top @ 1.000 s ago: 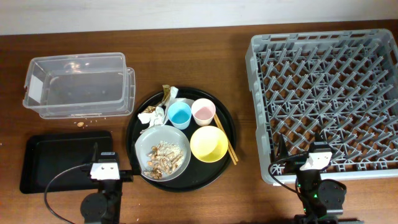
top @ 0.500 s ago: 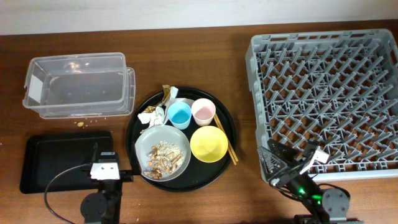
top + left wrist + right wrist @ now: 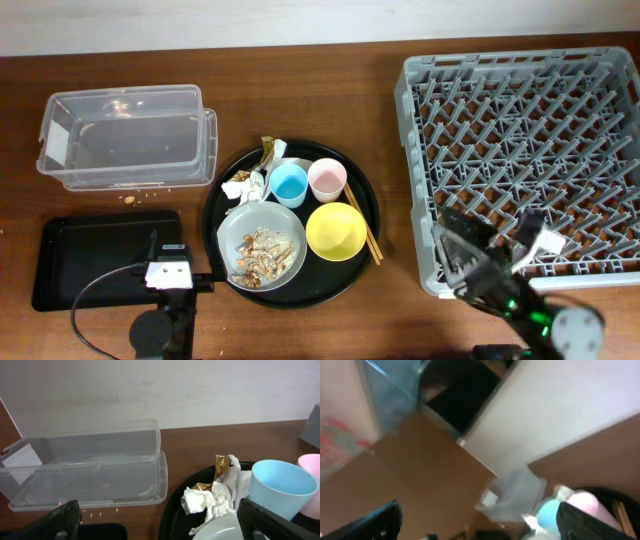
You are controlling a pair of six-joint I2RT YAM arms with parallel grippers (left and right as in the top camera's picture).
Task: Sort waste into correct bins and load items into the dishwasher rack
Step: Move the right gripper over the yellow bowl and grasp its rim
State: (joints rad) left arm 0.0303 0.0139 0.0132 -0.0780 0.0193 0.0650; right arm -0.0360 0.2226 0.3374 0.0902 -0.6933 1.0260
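The right gripper swings from the rack next, tilts downward and lowers to the rim (image 3: 311, 239) beside the grey plate, since the yellow bowl is empty.
A round black tray holds a grey plate (image 3: 262, 250) with brownish food scraps (image 3: 264, 254), a yellow bowl (image 3: 335, 232), a light-blue cup (image 3: 288, 184), a pink cup (image 3: 327, 179) and crumpled white napkins (image 3: 248, 182) with a gold wrapper (image 3: 269, 150). The clear tub (image 3: 125, 135) stands at the back left, the shallow black tray (image 3: 95, 262) at the front left. The grey dishwasher rack (image 3: 530, 150) fills the right side. My left gripper (image 3: 170, 265) is open and empty, facing the napkins (image 3: 215, 497) and blue cup (image 3: 277, 487). My right gripper (image 3: 490, 248) is open and empty at the rack's front left corner.
Wooden chopsticks (image 3: 366, 236) lie on the round black tray (image 3: 215, 205) to the right of the yellow bowl. Crumbs lie on the table in front of the tub. The right wrist view is blurred, with the tub (image 3: 512, 492) and cups dimly visible.
My right arm has lifted and swung, its gripper now tilted towards the round tray. The left arm and all objects have not moved.
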